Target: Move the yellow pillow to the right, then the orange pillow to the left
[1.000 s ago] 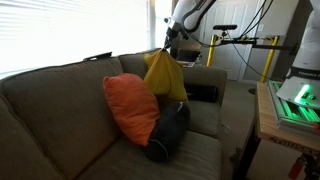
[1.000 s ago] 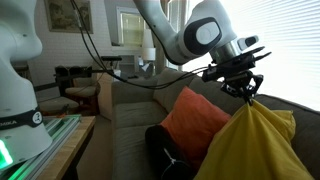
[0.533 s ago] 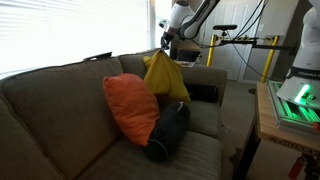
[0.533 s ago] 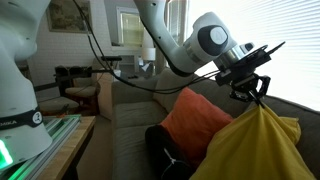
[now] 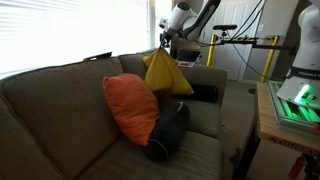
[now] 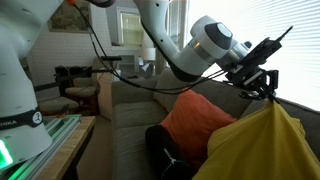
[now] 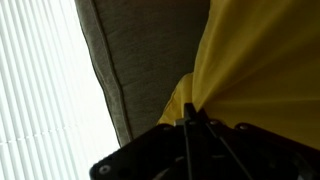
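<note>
My gripper lowers the yellow cloth toward the sofa seat beside the orange pillow [image 5: 132,107] next to release the yellow cloth's top corner. The fabric hangs stretched below the gripper's fingers.
The yellow cloth [image 5: 165,75] hangs by one corner from my gripper [image 5: 163,45], lifted above the sofa's right end. It also shows in an exterior view [image 6: 255,145] and covers the right part of the wrist view [image 7: 260,70]. My gripper [image 6: 266,90] is shut on the cloth's top corner; the wrist view [image 7: 188,118] shows the jaws pinched on yellow fabric. The orange pillow [image 5: 132,107] leans upright against the sofa back at the middle, also seen in an exterior view [image 6: 195,122]. It is apart from my gripper.
A dark navy bolster [image 5: 168,132] lies on the seat in front of the orange pillow. The grey-brown sofa [image 5: 50,115] has an armrest [image 5: 205,78] under the yellow cloth. Window blinds [image 7: 45,90] stand behind it. A wooden table [image 5: 285,125] stands to the right.
My gripper has lifted the yellow cloth slightly higher and carried it toward the sofa's back. The orange pillow and the bolster have not moved.
</note>
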`<state>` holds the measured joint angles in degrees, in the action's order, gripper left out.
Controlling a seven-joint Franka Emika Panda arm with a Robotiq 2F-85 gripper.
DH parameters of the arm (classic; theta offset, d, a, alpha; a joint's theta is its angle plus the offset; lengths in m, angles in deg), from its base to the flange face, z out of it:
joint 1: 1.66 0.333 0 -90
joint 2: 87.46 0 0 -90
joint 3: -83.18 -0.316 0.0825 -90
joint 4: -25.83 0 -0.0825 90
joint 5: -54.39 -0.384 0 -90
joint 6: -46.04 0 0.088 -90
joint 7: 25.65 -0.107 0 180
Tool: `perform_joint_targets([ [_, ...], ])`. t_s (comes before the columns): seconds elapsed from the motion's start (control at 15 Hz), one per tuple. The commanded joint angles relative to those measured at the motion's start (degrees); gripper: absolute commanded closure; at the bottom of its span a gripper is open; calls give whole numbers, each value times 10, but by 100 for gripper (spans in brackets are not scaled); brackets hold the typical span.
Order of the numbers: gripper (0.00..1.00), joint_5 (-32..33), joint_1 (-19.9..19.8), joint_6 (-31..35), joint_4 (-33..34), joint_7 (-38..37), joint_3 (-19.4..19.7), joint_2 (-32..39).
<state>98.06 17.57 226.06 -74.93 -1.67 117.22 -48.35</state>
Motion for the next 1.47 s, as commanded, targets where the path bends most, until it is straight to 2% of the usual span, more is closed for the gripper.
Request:
perform_joint_targets([
  [0.0,100,-16,67,60,52,-98,105,93],
  [0.07,100,-48,78,60,60,-139,119,121],
  [0.33,100,-129,92,26,78,-239,114,176],
  [0.47,100,-153,99,21,93,-270,115,210],
  [0.6,100,-203,110,16,102,-265,120,237],
  [0.67,74,-220,113,11,106,-266,121,247],
  [0.8,68,-248,119,-1,115,-268,123,261],
  [1.0,46,-264,122,-19,103,-264,108,244],
  [1.2,26,-253,114,-46,55,-240,55,170],
  [1.33,11,-242,89,-85,12,-212,-10,92],
  [1.4,5,-263,79,-96,-4,-179,-33,67],
])
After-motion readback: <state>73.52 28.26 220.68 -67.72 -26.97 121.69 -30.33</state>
